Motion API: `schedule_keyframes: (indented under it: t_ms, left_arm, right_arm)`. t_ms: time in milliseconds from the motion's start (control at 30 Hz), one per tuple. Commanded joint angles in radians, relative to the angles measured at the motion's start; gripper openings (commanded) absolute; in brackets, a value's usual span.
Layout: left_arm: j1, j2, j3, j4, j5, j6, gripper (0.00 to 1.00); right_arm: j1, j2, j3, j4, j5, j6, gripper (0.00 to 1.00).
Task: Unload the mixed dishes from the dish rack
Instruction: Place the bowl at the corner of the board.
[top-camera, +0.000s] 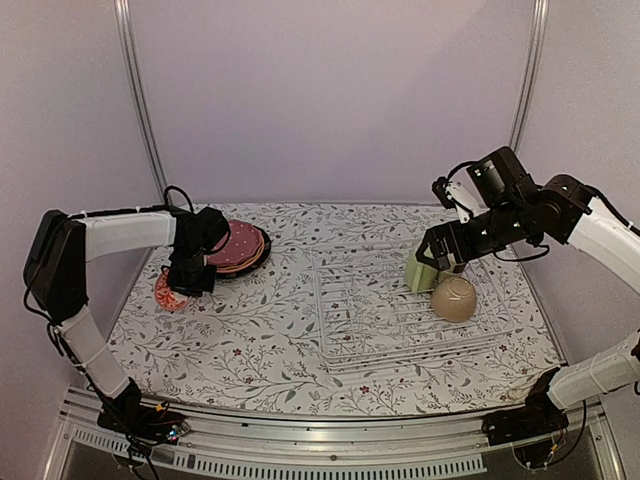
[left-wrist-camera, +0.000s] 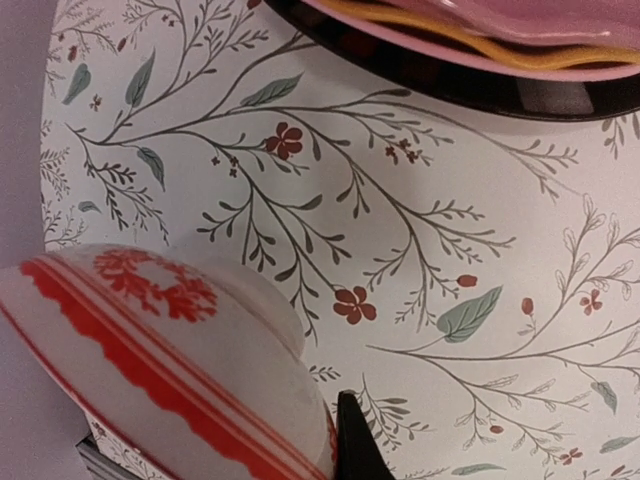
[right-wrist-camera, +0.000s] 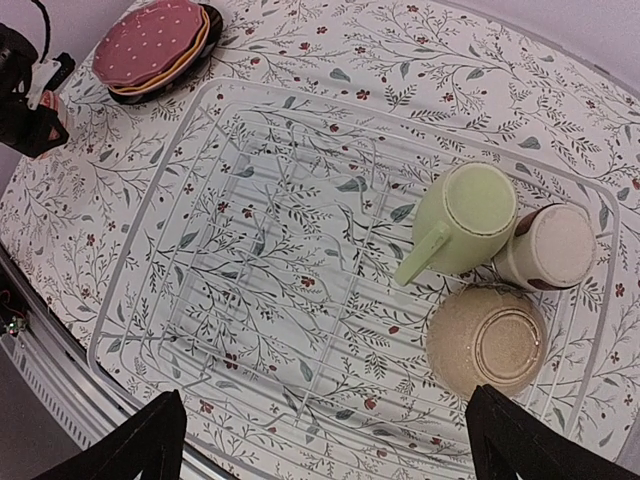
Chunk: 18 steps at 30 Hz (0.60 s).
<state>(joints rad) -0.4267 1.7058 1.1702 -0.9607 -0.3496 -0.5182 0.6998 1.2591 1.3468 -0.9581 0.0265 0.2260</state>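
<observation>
Clear cloth lies just below, beside the stacked plates. My left gripper next needs to lower the tilted bowl slightly onto that open spot and release its rim.
My left gripper (top-camera: 188, 278) is low over the cloth at the far left, shut on the rim of the white-and-red patterned bowl (top-camera: 168, 294), which is tilted. In the left wrist view the bowl (left-wrist-camera: 150, 370) fills the lower left, with one black fingertip (left-wrist-camera: 355, 440) against its rim and the other hidden. The stacked plates (top-camera: 240, 247), maroon dotted on top, lie just right of it. My right gripper (right-wrist-camera: 330, 445) is open and empty, high over the white wire dish rack (right-wrist-camera: 250, 190). In the rack's right end stand the upside-down pale green cup (right-wrist-camera: 465, 220), small grey-white cup (right-wrist-camera: 550, 247) and tan bowl (right-wrist-camera: 487, 338).
The floral tablecloth (top-camera: 250, 350) covers the table. Metal frame posts (top-camera: 140, 100) and pale walls stand behind and at both sides. The table's front rail (top-camera: 330, 440) runs along the near edge.
</observation>
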Motion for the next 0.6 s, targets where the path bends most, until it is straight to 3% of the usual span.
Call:
schedule_keyframes:
  t_ms: [0,333,567]
  left_arm:
    - [0.017,0.03,0.004,0.011,-0.029,0.021,0.0]
    - [0.015,0.106,0.034,-0.034,-0.038,0.06,0.0]
    - [0.008,0.114,0.036,-0.039,-0.016,0.075,0.27]
  right_arm:
    - [-0.003,0.006,-0.016,-0.017,0.016,-0.004,0.99]
    - [-0.003,0.003,-0.025,-0.024,0.019,-0.008,0.99]
    - [-0.002,0.011,-0.023,-0.026,0.015,-0.007,0.99]
